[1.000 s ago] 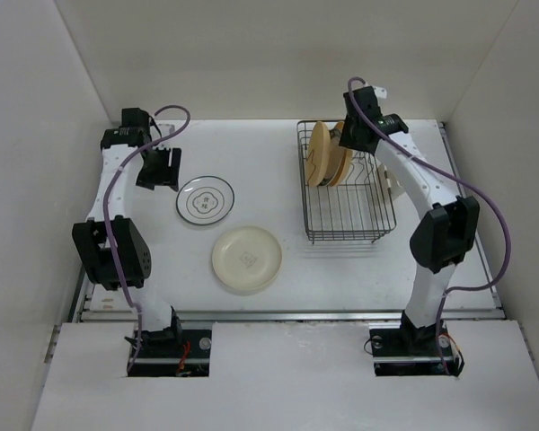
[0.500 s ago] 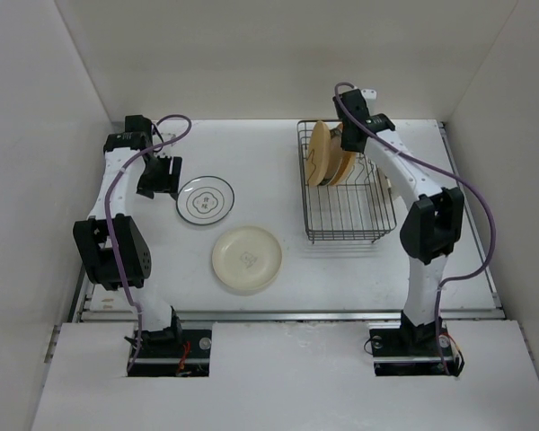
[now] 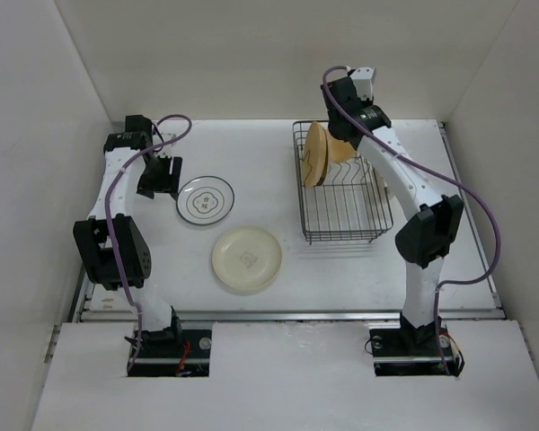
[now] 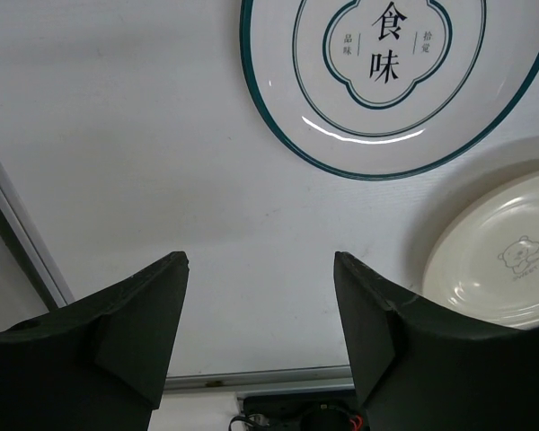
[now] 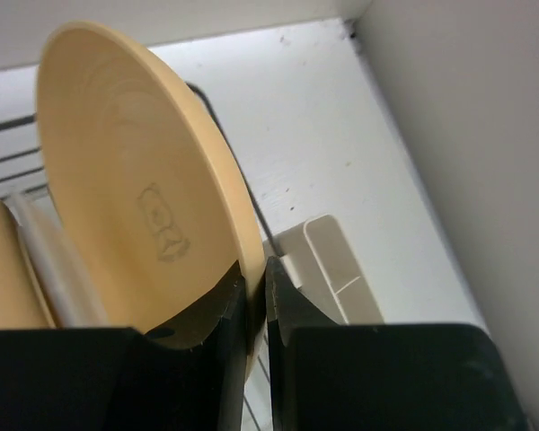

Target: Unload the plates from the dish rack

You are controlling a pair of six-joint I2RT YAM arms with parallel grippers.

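Observation:
The flat cream plate [image 3: 247, 259] is empty. Next, my right gripper will rise clear of the rack, swing back toward that plate, tilt and lower the yellow-tan plate on top.
The dark wire dish rack [image 3: 343, 239] stands at the back right of the table. A yellow-tan plate [image 3: 316, 154] stands on edge at its far end. My right gripper [image 3: 340, 133] [image 5: 256, 269] is shut on the rim of a yellow-tan plate [image 5: 135, 180]; a second tan plate [image 5: 2, 269] shows at that view's left edge. A white plate with a green rim [image 3: 205, 199] [image 4: 386, 81] and a cream plate [image 3: 247, 259] [image 4: 508, 260] lie flat on the table. My left gripper [image 3: 158, 172] [image 4: 260, 269] hangs open over bare table beside the green-rimmed plate, holding nothing.
A beige caddy [image 5: 328, 260] hangs on the rack's right side, to the right of the held plate. White walls close in the table on the left, back and right. The table's near edge rail [image 4: 251, 382] runs below the left fingers.
The right gripper has closed on the plate's rim and its wrist has swung up and left over the rack's far end. The rack has shifted slightly left. The left arm has barely moved.

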